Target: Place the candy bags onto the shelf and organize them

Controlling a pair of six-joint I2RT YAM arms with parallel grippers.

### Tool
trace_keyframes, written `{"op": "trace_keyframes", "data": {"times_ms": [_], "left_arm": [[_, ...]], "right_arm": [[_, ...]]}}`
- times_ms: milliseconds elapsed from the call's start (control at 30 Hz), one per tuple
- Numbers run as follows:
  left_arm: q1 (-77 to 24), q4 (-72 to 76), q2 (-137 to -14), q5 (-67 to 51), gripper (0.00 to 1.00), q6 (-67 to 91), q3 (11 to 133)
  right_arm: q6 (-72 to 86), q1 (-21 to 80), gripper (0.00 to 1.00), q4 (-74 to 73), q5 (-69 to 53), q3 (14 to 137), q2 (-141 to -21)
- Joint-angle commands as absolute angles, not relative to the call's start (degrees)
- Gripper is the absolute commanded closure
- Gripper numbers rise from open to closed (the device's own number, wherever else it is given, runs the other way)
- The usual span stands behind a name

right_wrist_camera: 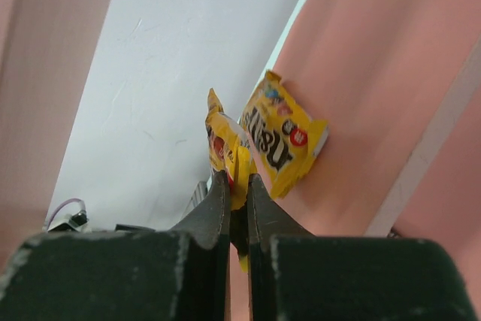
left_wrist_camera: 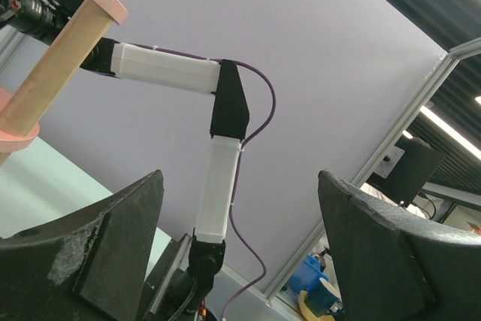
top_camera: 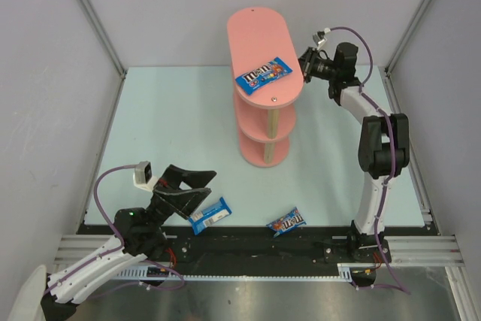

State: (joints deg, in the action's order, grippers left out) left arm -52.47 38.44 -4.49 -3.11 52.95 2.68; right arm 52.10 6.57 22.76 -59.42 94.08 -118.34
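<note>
My right gripper will move down next and let go of the yellow bag on the bare pink board beside the second one, because that board is below my gripper.
The pink shelf (top_camera: pixel 264 43) stands at the table's back middle, with a blue candy bag (top_camera: pixel 263 74) lying on its top board. My right gripper (top_camera: pixel 307 65) is at the shelf's right side. In the right wrist view it (right_wrist_camera: pixel 237 180) is shut on a yellow bag (right_wrist_camera: pixel 228 148), next to a second yellow bag (right_wrist_camera: pixel 284 134) lying on a pink board (right_wrist_camera: pixel 376 65); I cannot tell which tier. My left gripper (top_camera: pixel 197 187) is open and empty, just left of a blue bag (top_camera: pixel 210 214) at the table's near edge. Another blue bag (top_camera: pixel 287 222) lies further right.
The left wrist view looks upward between the open fingers (left_wrist_camera: pixel 113 231) at the right arm (left_wrist_camera: pixel 225 110) and a wooden shelf post (left_wrist_camera: pixel 56 65). Grey walls and metal frame rails enclose the table. A black rail runs along the near edge.
</note>
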Motion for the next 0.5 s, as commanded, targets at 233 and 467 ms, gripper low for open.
{"op": "trace_keyframes", "data": {"times_ms": [233, 467], "left_arm": [[-51.9, 39.6, -4.3, -3.6, 0.12, 52.9, -4.1], [-51.9, 39.5, -4.0, -3.5, 0.12, 53.0, -4.2]], "right_arm": [[43.4, 8.0, 1.0, 7.4, -55.6, 85.9, -106.4], [43.1, 7.3, 1.0, 0.2, -54.5, 85.9, -107.0]]}}
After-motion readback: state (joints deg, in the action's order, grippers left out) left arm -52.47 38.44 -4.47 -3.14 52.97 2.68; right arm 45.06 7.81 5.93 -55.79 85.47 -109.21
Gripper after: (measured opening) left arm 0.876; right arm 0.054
